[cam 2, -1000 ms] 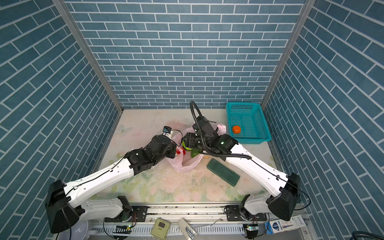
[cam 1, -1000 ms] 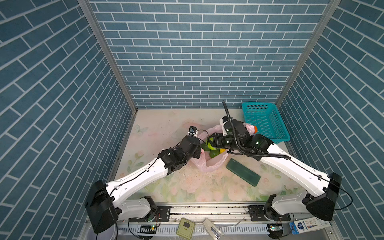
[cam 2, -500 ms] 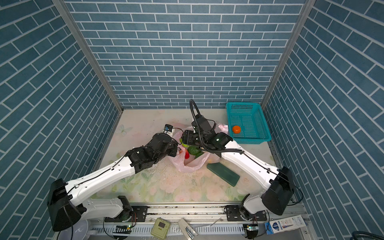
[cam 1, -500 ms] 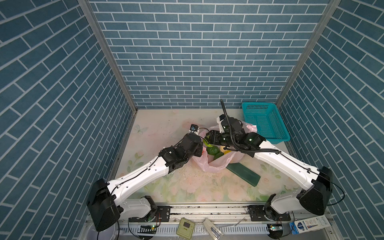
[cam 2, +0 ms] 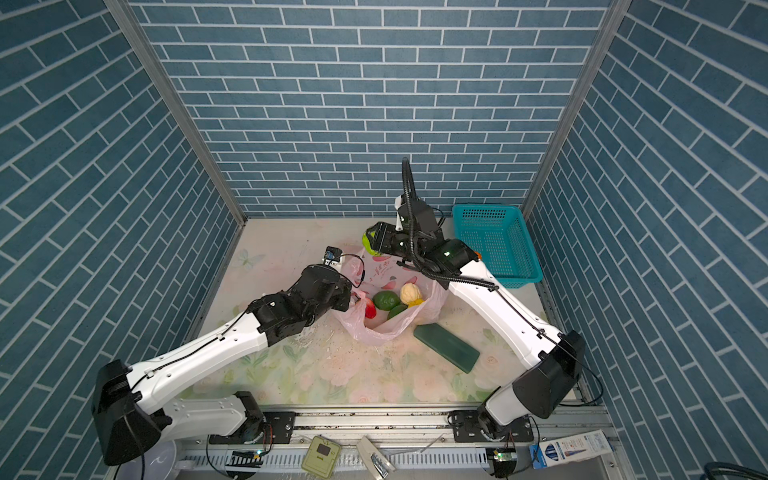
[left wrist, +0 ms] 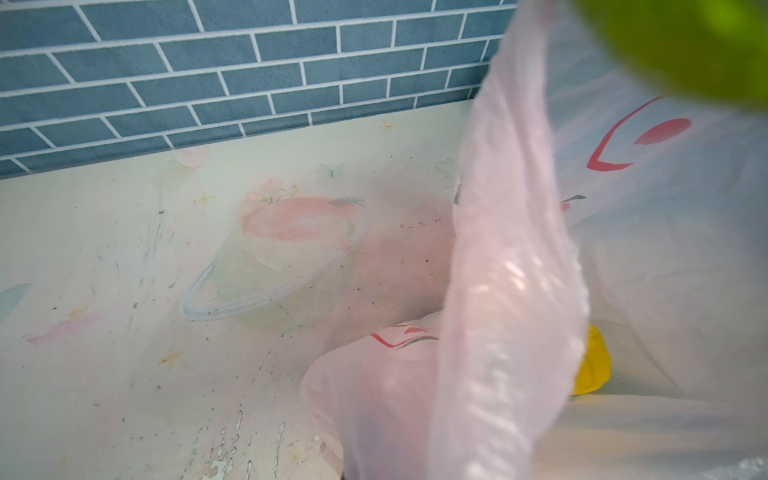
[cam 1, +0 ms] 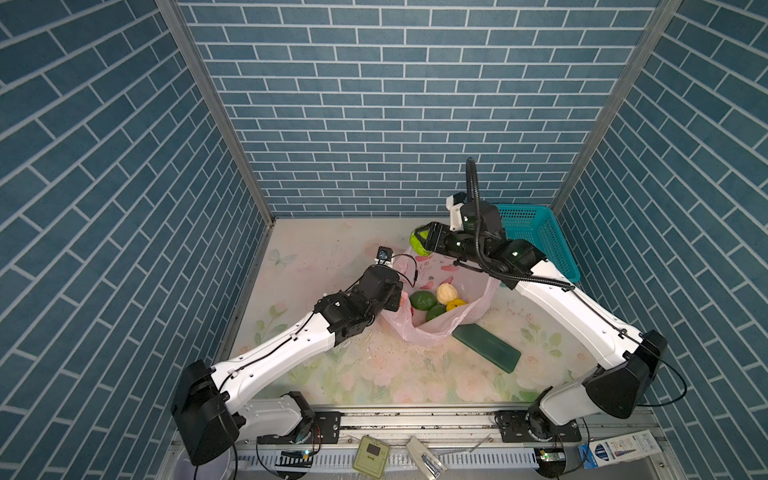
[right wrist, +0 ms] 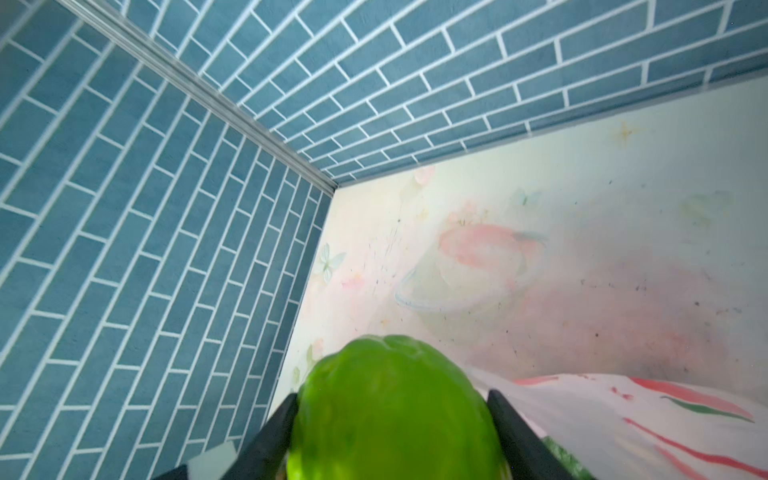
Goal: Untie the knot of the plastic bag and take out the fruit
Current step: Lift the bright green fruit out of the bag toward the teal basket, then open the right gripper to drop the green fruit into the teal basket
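Note:
My right gripper needs to swing across and down past its forearm next, into the teal basket's empty middle (cam 2: 494,246), which is lower than the gripper. It should release the fruit (cam 2: 369,245) there.
The pale-pink plastic bag (cam 1: 428,330) (cam 2: 374,332) lies with its mouth wide; no knot is in view. Inside it lie fruit: two dark green ones, a cream one (cam 1: 445,293), a yellow one (cam 1: 456,305) and a red one (cam 2: 370,309). My right gripper (cam 1: 422,243) (right wrist: 392,395) is shut on a bright green fruit (cam 2: 369,245) (right wrist: 395,415), held in the air above the bag's far rim. At the bag's left rim, my left gripper (cam 1: 399,301) is shut on the plastic. A pink strip (left wrist: 511,291) hides its jaws in the left wrist view.
A teal basket (cam 1: 536,237) (cam 2: 498,249) stands at the back right, partly behind the right arm, with something orange (cam 2: 478,254) at its near edge. A flat dark green block (cam 1: 486,347) (cam 2: 446,347) lies right of the bag. Brick walls close three sides.
My right gripper has risen out of the bag with the bright green fruit and moved toward the back wall. The left gripper has kept its hold on the bag's rim.

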{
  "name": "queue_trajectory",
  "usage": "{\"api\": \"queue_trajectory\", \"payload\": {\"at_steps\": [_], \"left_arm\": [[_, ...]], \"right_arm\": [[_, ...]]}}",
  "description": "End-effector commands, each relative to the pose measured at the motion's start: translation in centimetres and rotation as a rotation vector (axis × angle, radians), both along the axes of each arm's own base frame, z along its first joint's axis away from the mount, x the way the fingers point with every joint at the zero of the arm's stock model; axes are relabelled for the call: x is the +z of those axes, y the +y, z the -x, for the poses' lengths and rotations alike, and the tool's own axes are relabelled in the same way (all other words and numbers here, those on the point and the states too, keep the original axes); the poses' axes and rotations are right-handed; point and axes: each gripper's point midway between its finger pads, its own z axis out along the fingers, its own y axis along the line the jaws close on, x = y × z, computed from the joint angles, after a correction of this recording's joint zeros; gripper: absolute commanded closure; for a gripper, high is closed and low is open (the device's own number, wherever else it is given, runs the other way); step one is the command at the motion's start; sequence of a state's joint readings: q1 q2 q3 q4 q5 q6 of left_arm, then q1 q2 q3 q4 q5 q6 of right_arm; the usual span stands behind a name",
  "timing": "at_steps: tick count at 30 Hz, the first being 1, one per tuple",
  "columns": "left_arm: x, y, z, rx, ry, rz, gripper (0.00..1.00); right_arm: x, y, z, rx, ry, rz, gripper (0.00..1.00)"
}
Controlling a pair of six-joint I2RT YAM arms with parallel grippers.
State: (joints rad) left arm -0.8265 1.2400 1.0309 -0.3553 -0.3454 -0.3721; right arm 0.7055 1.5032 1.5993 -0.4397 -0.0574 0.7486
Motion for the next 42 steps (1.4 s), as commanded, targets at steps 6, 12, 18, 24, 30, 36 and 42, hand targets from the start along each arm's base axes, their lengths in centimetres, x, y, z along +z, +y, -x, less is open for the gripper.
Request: {"api": "queue_trajectory", "payload": {"at_steps": [6, 12, 18, 24, 30, 36, 42], "left_arm": [[3.1, 2.8, -2.0, 0.053, -0.082, -0.04, 1.0], [3.4, 3.2, -1.8, 0.05, -0.095, -0.054, 1.0], [3.2, 3.7, -0.9, 0.041, -0.09, -0.035, 1.0], [1.7, 4.1, 0.8, 0.005, -0.058, -0.011, 1.0], [0.5, 4.4, 2.6, -0.025, -0.031, 0.042, 1.0], [-0.2, 4.2, 3.8, -0.043, -0.013, 0.059, 1.0], [-0.3, 3.9, 4.1, -0.044, -0.017, 0.083, 1.0]], "right_arm": [[5.3, -5.6, -2.6, -0.07, -0.108, -0.028, 0.44], [6.2, -12.0, -5.2, -0.214, -0.15, -0.002, 0.44], [3.7, -20.0, -7.7, -0.389, -0.133, 0.079, 0.42], [-2.6, -26.9, -10.8, -0.526, -0.05, 0.176, 0.42], [-10.0, -31.5, -14.7, -0.612, 0.055, 0.249, 0.42], [-16.0, -34.0, -17.5, -0.633, 0.147, 0.341, 0.4], [-19.5, -35.3, -18.0, -0.642, 0.246, 0.416, 0.26]]}}
